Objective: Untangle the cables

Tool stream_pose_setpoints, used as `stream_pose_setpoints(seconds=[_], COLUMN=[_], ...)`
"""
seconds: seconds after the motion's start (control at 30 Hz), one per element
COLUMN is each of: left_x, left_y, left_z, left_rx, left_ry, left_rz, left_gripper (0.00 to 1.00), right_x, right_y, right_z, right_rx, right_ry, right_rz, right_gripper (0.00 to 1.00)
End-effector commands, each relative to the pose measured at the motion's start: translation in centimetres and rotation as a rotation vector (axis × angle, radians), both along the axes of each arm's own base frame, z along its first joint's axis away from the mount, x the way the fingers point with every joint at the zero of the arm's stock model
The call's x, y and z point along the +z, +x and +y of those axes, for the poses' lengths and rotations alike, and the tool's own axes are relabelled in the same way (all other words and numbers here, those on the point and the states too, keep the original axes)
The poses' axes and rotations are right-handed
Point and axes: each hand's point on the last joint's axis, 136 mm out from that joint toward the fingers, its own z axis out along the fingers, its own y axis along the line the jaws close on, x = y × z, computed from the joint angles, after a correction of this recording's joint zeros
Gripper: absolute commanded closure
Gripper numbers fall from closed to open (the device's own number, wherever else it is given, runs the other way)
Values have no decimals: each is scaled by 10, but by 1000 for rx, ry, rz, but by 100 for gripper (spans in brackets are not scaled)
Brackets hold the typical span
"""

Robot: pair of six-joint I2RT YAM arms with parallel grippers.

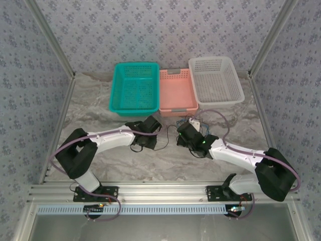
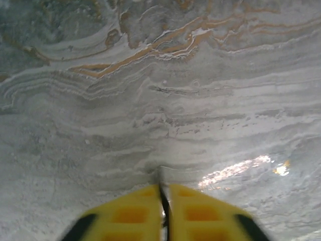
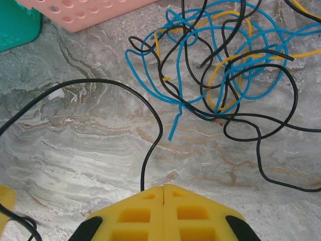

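Observation:
I will lift my right gripper outward over the teal basket's near corner (image 1: 152, 106) (image 3: 27, 31) to let go of the black cable, because that basket is empty and stands outward of my gripper.
The cables (image 1: 198, 124) lie tangled on the marble table, just in front of the pink basket. The right wrist view shows blue (image 3: 175, 122), yellow (image 3: 158, 50) and black strands looped over one another. One black cable (image 3: 160, 125) arcs in from the left and runs in under my right gripper (image 3: 164, 187), which is shut on it. This black cable (image 1: 165, 133) stretches left to my left gripper (image 1: 145, 142). In the left wrist view the left gripper (image 2: 164, 183) is shut low over bare marble, with a dark strand pinched between its pads.
Three baskets stand in a row at the back: teal (image 1: 134, 64), pink (image 1: 178, 109) and white (image 1: 220, 103). Metal frame posts and patterned walls close in both sides. A yellow finger of the left gripper (image 3: 4, 201) sits close beside the right one.

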Motion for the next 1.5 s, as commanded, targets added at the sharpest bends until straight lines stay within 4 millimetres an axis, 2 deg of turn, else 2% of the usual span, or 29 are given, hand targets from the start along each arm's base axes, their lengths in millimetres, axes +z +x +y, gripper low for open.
stream_pose_setpoints(seconds=[0.0, 0.07, 0.1, 0.17, 0.3, 0.4, 0.47, 0.57, 0.7, 0.8, 0.87, 1.0, 1.17, 1.3, 1.47], left_x=[5, 21, 35, 72, 161, 213, 238, 266, 288, 306, 318, 338, 333, 316, 285], left_y=[8, 13, 18, 27, 50, 71, 87, 110, 140, 159, 173, 204, 243, 277, 322], left_z=[6, 19, 28, 48, 106, 149, 170, 182, 213, 226, 227, 207, 175, 153, 148], left_rx=[52, 109, 148, 221, 411, 534, 590, 631, 767, 824, 830, 771, 699, 662, 674], left_ry=[-1, 1, -4, -44, -246, -405, -482, -572, -663, -713, -746, -872, -917, -885, -861], left_rz=[-42, -82, -115, -176, -279, -321, -340, -375, -432, -476, -502, -570, -576, -557, -529], left_gripper=[100, 100, 100, 100, 100, 100, 100, 100, 100, 100, 100, 100, 100, 100, 100], right_x=[3, 6, 9, 11, 15, 19, 19, 24, 28, 40, 54, 89, 144, 176, 172], right_y=[-4, -8, -10, -16, -34, -49, -58, -65, -74, -77, -77, -67, -25, 33, 101], right_z=[-11, -16, -19, -29, -59, -80, -90, -83, -76, -58, -35, 17, 81, 116, 152], right_rx=[-8, -9, -8, -8, -31, -50, -58, 10, 93, 189, 270, 394, 486, 482, 505], right_ry=[-18, -23, -27, -45, -65, -49, -33, 18, -32, -48, -26, 5, 72, 138, 194], right_rz=[-9, -13, -17, -19, -24, -32, -33, -48, -42, -75, -112, -166, -220, -243, -209], right_gripper=[100, 100, 100, 100, 100, 100, 100, 100, 100, 100, 100, 100, 100, 100, 100])
